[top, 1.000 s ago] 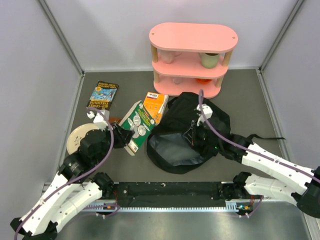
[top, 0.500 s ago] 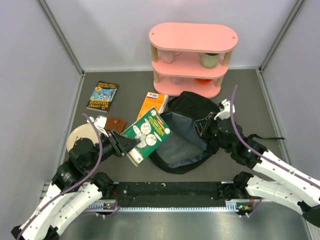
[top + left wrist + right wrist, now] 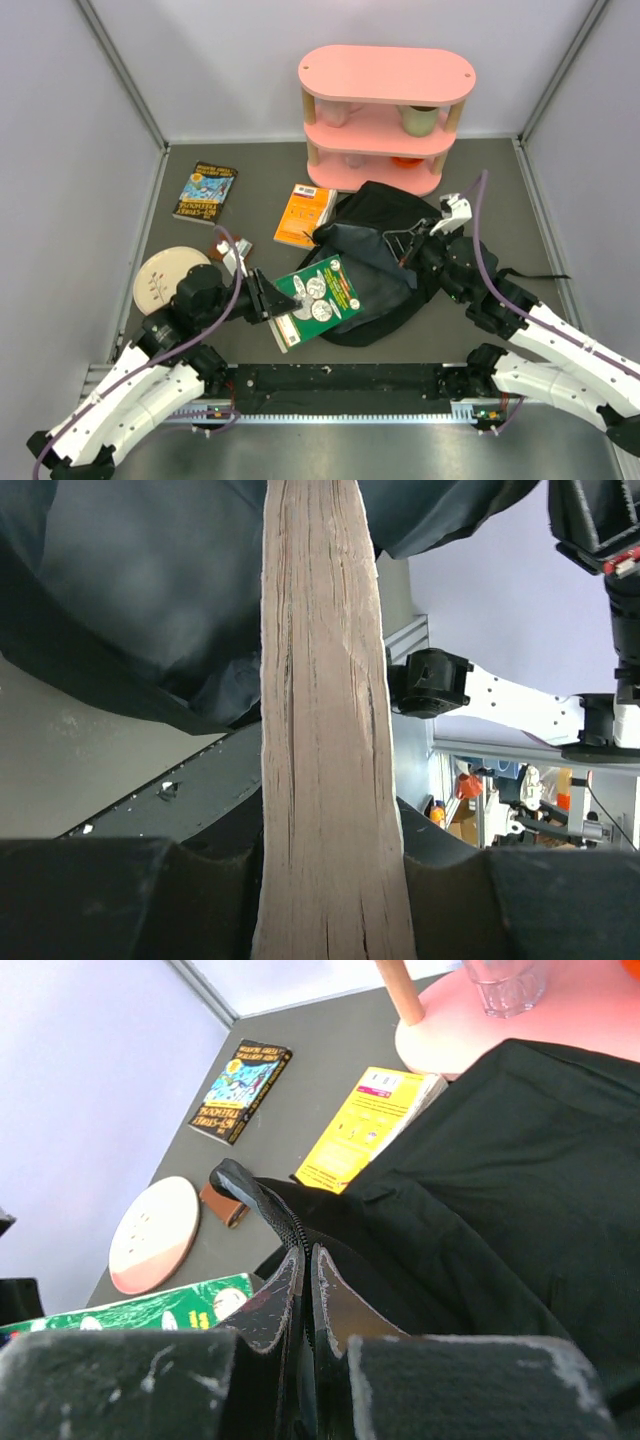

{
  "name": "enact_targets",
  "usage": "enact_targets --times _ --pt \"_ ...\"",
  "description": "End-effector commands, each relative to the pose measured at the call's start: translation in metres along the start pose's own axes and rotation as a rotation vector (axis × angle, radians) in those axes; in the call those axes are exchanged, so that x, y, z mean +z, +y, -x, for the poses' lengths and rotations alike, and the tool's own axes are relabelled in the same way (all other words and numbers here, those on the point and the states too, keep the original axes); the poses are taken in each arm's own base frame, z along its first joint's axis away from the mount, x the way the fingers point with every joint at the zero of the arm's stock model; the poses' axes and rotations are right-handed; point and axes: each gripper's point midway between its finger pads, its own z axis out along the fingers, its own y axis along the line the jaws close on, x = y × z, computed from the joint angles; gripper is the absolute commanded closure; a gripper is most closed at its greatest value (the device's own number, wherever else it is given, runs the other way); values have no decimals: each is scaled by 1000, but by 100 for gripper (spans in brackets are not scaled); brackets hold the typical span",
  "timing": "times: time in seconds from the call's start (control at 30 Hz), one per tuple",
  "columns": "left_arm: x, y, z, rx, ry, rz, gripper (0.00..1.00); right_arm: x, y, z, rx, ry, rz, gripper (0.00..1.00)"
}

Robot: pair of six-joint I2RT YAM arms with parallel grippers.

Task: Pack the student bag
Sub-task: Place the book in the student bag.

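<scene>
The left gripper will next push the green book [image 3: 318, 300] to the right in the top view inside the bag's opening [image 3: 376, 278] and let go of it, because the bag's opening is held up there.
The student bag [image 3: 385, 250] is a floppy black backpack lying mid-table in front of the pink shelf. My right gripper [image 3: 405, 243] is shut on the bag's zippered rim [image 3: 285, 1230] and holds the opening up. My left gripper [image 3: 272, 303] is shut on a green book [image 3: 318, 300] and holds it tilted at the bag's near left edge. In the left wrist view the book's page edge [image 3: 325, 730] runs up between the fingers, with the bag's dark fabric [image 3: 130, 590] behind it. The green book's corner shows in the right wrist view [image 3: 140, 1305].
A pink three-tier shelf [image 3: 385, 115] with cups stands at the back. An orange book [image 3: 305, 213] lies left of the bag, a blue book [image 3: 206, 190] further left. A round plate [image 3: 165, 277] and a small brown wallet [image 3: 228, 247] lie by the left arm.
My left gripper has carried the green book rightward and nearer, up to the bag's opening. My right gripper has kept its hold on the bag's rim and pulled it back to the right.
</scene>
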Motion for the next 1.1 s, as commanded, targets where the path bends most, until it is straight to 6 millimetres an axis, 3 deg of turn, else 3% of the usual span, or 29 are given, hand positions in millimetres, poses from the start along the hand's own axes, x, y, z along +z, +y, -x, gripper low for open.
enact_targets --times 0.0,0.1,0.13,0.17,0.33,0.37,0.43,0.5,0.6,0.97,1.0,1.07 --pt "3 -21 10 -16 -27 -86 100 -8 50 53 8 -127 187 100" --pt "17 -11 12 -70 -47 -81 100 -10 60 50 -15 -112 220 100" --pt "21 -17 17 -111 -66 -118 100 -11 66 47 -21 -99 237 100" --pt "30 -2 13 -148 -65 -99 100 -12 68 46 -26 -96 238 100" --pt "54 17 23 -317 -139 -134 100 -15 82 35 -36 -72 280 100" --pt "54 8 30 -303 -165 -182 100 -15 86 30 -41 -57 290 100" --pt "60 10 38 -288 -203 -174 100 -15 87 25 -39 -45 296 100" --pt "59 -5 52 -257 -255 -248 100 -15 87 19 -38 -34 296 100" --pt "66 -8 64 -259 -302 -282 100 -16 88 16 -35 -27 299 100" --pt "108 -7 67 -277 -233 -303 100 -19 97 6 -5 -2 348 100" --pt "116 0 67 -278 -227 -275 100 -19 97 4 -4 1 354 100" --pt "119 -11 73 -260 -240 -312 100 -19 100 3 2 1 369 100"
